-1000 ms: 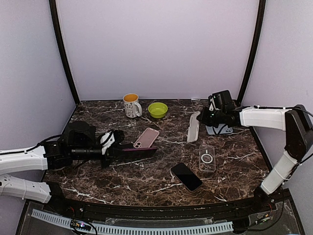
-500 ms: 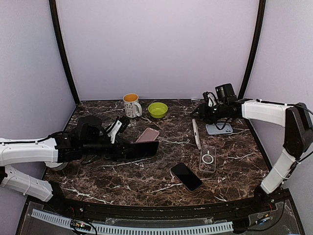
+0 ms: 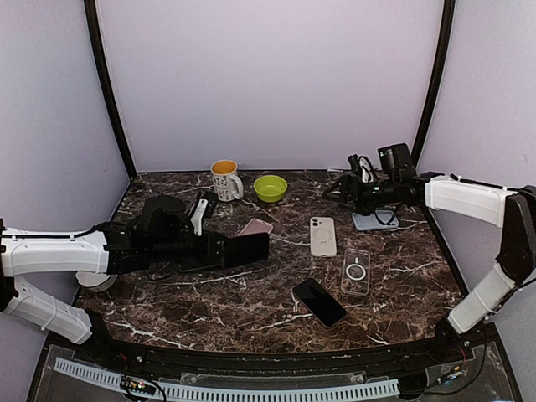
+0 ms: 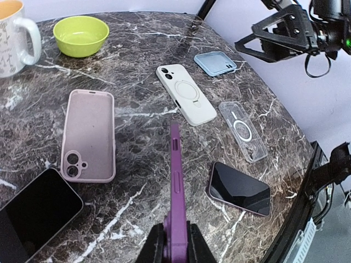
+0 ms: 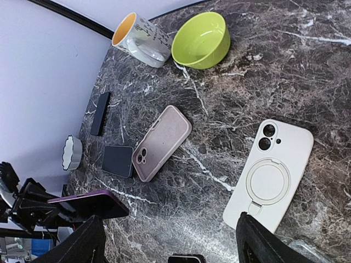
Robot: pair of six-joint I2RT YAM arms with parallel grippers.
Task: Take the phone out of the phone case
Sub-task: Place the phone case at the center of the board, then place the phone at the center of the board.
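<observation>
I will lower my left gripper toward the bare marble lying open between the pink case and the black phone, tilt the purple phone (image 3: 240, 249) flatter, and open.
My left gripper (image 3: 201, 249) is shut on a purple phone (image 3: 240, 249), held on its long edge a little above the table's left middle. In the left wrist view the phone (image 4: 175, 175) runs edge-on away from the gripper (image 4: 174, 244); whether a case is on it I cannot tell. A white phone case (image 3: 322, 235) with a ring stand lies flat, back up, on the table's middle right, also seen as the white case (image 5: 269, 174) (image 4: 186, 94). My right gripper (image 3: 346, 189) hangs open above the back right, nothing between its fingers (image 5: 258, 244).
A pink case (image 3: 257, 226), a clear case (image 3: 355, 270), a blue case (image 3: 375, 221) and a black phone (image 3: 318, 301) lie on the marble. A mug (image 3: 224, 179) and a green bowl (image 3: 270, 187) stand at the back. Another dark phone (image 4: 35, 211) lies under my left arm.
The right gripper opened and let go of the white case, which dropped from on edge to flat on the table. The left gripper carried the purple phone a little right.
</observation>
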